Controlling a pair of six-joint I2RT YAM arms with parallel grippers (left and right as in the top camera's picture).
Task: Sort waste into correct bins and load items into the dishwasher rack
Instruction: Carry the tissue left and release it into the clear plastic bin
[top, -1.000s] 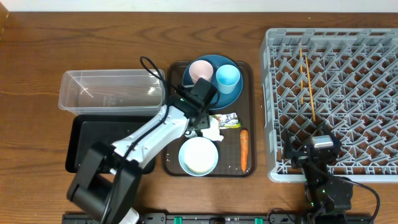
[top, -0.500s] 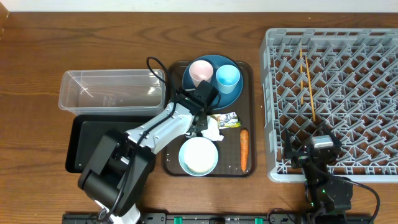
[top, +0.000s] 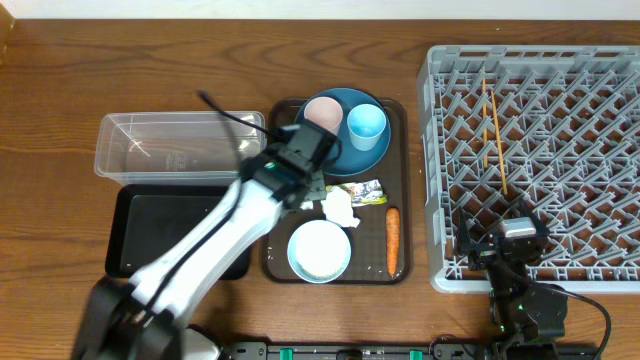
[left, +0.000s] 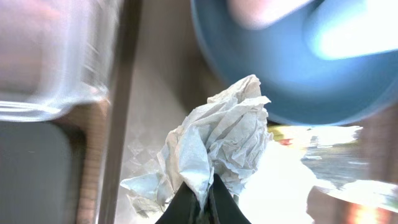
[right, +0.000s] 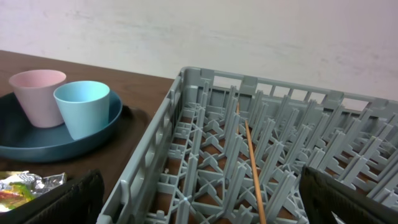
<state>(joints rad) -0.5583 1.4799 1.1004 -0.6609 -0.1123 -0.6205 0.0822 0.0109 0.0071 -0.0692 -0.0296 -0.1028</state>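
Observation:
My left gripper holds the paper wad (left: 219, 138) and will carry it to the left in the overhead view, over the clear tub (left: 40, 53), and release it, because that tub is uncovered.
My left gripper (left: 208, 200) is shut on a crumpled white paper wad (left: 219, 138), which hangs over the brown tray floor just below the blue plate (left: 280, 74). Overhead, that gripper (top: 316, 190) sits between the plate (top: 345, 150) and the white bowl (top: 320, 250), with white paper (top: 340, 208) beside it. A wrapper (top: 365, 192) and a carrot (top: 392, 240) lie on the tray. The clear tub (top: 180, 145) and black tray (top: 160, 235) are to the left. My right gripper (right: 205, 205) stands open and empty over the near left corner of the grey rack (top: 540, 160).
A pinkish cup (top: 322, 112) and a light blue cup (top: 367, 122) stand on the plate. Wooden chopsticks (top: 493, 135) lie in the rack. The dark brown serving tray (top: 401, 272) holds the dishes. My left arm crosses over the black tray.
My left gripper has closed on the paper wad. The left arm has swung, its forearm now blurred over the black tray. The right arm has not moved.

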